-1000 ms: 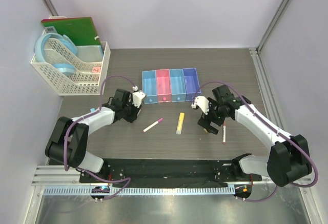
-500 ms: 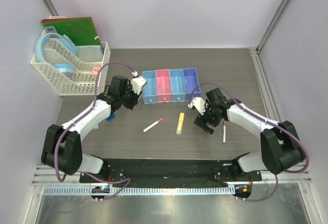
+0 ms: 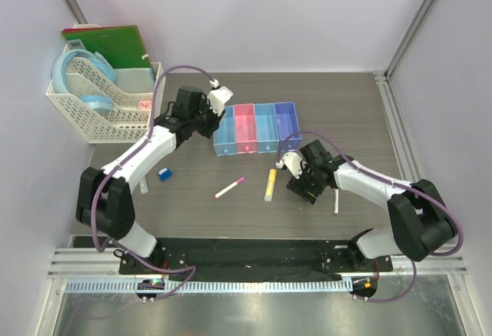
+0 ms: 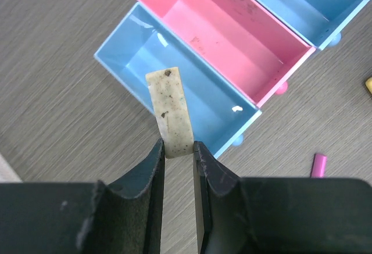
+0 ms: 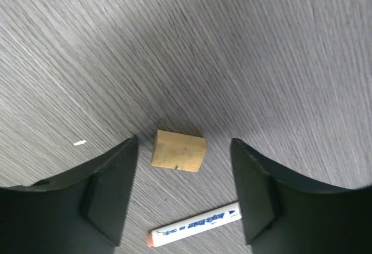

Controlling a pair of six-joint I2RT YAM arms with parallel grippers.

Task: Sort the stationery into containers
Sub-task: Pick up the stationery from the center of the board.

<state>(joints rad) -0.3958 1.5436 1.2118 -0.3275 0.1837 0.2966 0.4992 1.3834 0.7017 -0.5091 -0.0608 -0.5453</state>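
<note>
The left gripper will next move the eraser across from the blue bin and down over the pink [image 3: 244, 127], the empty bin right beside the blue one.
My left gripper [image 3: 213, 118] is shut on a speckled beige eraser [image 4: 170, 111] and holds it over the near end of the blue bin [image 4: 203, 100]. The joined bins stand in a row: blue [image 3: 224, 134], pink [image 3: 244, 127], light blue [image 3: 265, 127], purple [image 3: 286, 124]. My right gripper [image 3: 307, 188] is open and low over the table, its fingers on either side of a tan eraser [image 5: 178, 150] without touching it. A white pen [image 5: 195, 226] lies just beside that eraser; it shows in the top view [image 3: 336, 201] too. A yellow marker [image 3: 270, 184], a pink-ended pen [image 3: 229, 188] and a small blue cube [image 3: 164, 173] lie on the table.
A white lattice basket [image 3: 115, 124] at the far left holds a green book [image 3: 108, 44] and pale blue rings [image 3: 81, 78]. Frame posts stand at the back corners. The black base rail runs along the near edge.
My left gripper has risen from the table's left side and swung right to the blue bin with the eraser, uncovering the blue cube. My right gripper has shifted left and lowered around the tan eraser.
</note>
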